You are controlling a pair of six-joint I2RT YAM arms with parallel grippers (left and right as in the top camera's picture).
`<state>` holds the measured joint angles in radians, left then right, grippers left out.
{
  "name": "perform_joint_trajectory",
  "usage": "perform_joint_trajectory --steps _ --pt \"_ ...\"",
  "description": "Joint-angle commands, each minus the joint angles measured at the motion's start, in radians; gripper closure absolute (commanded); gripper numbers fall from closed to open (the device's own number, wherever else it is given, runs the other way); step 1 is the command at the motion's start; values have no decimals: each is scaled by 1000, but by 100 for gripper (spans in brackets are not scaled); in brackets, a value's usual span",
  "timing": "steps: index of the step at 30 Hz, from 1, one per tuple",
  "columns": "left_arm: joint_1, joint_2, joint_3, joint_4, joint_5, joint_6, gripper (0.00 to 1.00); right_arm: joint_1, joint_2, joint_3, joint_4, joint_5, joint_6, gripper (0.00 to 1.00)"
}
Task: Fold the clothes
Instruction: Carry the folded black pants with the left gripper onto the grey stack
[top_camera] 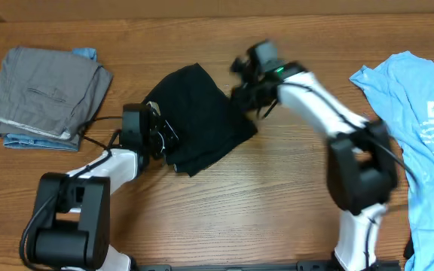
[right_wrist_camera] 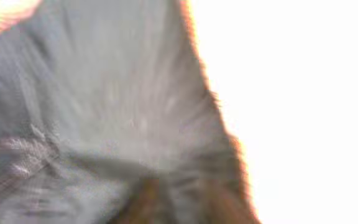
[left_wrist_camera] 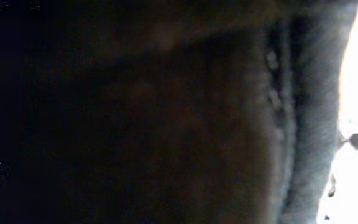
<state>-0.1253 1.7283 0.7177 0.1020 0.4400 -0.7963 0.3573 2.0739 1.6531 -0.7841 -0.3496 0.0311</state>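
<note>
My left gripper should next carry the black pants (top_camera: 198, 117) over onto the grey folded garment (top_camera: 49, 92) and let go of them, because that pile is to the gripper's left in the overhead view.
The black pants lie bunched in a rough diamond at the middle of the table. My left gripper (top_camera: 159, 135) is at their left edge, and dark cloth (left_wrist_camera: 166, 112) fills the left wrist view and hides the fingers. My right gripper (top_camera: 241, 89) is at the pants' upper right corner, blurred. In the right wrist view, cloth (right_wrist_camera: 135, 112) fills the left and middle of the frame and its wrinkles run together toward the jaws, while the right side is bright white. The light blue T-shirt (top_camera: 428, 128) with white print lies spread at the far right, apart from both grippers.
A grey folded garment (top_camera: 47, 94) sits at the back left on top of a light blue piece (top_camera: 86, 53). Bare wooden table (top_camera: 239, 203) runs along the front between the two arm bases.
</note>
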Motion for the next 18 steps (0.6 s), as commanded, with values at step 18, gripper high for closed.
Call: perform_joint_trajectory --steps 18 --pt "32 -124 814 -898 -373 684 96 -426 -478 101 -237 80 155 0"
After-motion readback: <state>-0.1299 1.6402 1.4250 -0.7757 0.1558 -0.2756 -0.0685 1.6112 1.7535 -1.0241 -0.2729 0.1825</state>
